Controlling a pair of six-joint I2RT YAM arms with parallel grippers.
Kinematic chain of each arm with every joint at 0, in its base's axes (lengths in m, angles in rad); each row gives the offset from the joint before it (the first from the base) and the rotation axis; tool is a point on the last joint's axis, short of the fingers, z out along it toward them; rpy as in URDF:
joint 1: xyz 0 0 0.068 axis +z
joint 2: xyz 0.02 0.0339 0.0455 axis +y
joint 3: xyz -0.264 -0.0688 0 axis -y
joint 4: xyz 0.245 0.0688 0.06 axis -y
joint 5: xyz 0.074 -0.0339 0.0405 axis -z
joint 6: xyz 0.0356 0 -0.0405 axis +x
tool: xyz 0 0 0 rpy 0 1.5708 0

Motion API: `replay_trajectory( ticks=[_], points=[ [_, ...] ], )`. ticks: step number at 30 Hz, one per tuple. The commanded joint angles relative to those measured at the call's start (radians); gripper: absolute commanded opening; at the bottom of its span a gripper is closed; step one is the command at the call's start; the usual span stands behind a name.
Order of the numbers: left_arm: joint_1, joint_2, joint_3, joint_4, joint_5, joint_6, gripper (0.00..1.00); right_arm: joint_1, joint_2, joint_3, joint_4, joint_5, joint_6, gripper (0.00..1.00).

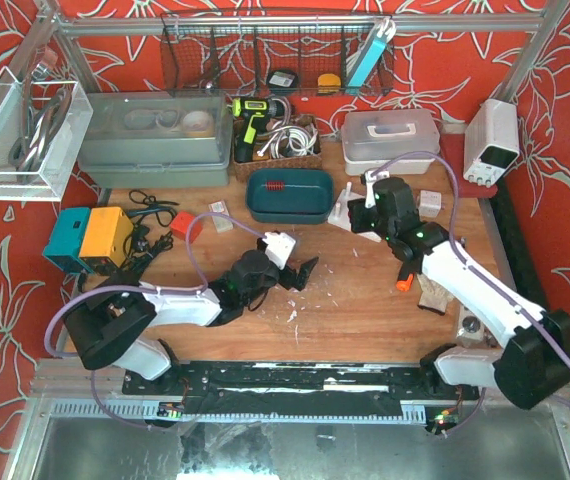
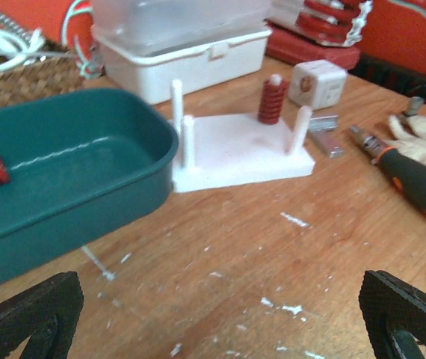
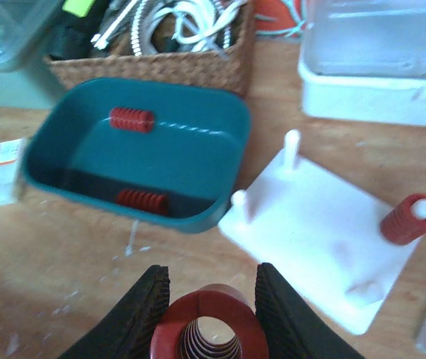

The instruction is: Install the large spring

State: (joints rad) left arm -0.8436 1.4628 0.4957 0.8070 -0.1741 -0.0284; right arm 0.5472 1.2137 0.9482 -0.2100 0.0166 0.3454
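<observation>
My right gripper will next bring the large spring outward and down, over the bare peg nearest the clear plastic box, because that peg is empty.
The large spring [image 3: 211, 333], red and seen end-on, sits clamped between the black ribbed fingers of my right gripper [image 3: 211, 299], which is shut on it. Just ahead lies the white peg base [image 3: 325, 239] with bare white pegs [image 3: 291, 148] and another red spring [image 3: 411, 218] standing on one peg. From above, the right gripper [image 1: 363, 212] hovers beside that base [image 1: 345, 215]. My left gripper [image 1: 293, 262] hangs over bare wood at mid-table, wide open, with nothing between its fingers [image 2: 30, 318]. Its wrist view shows the base [image 2: 235, 149] farther off.
A teal tray [image 3: 63, 176] holding two red springs [image 3: 131, 120] lies left of the base. Behind stand a wicker basket [image 1: 275, 150] of cables and a white lidded box [image 1: 390, 140]. An orange-and-black screwdriver [image 2: 415, 179], a white cube [image 2: 316, 84] and a glove [image 2: 422, 134] lie right of the base.
</observation>
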Motion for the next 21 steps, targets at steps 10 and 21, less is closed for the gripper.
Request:
replay_trajectory(
  ticks=[10,21],
  points=[
    [0.0,-0.051,-0.053,-0.054,-0.206,-0.096,1.0,-0.135,0.356,0.217,0.163,0.096,-0.037,0.0],
    [-0.002,-0.065,-0.056,-0.045,-0.188,-0.116,1.0,-0.176,0.625,0.444,0.141,0.056,-0.036,0.0]
  ],
)
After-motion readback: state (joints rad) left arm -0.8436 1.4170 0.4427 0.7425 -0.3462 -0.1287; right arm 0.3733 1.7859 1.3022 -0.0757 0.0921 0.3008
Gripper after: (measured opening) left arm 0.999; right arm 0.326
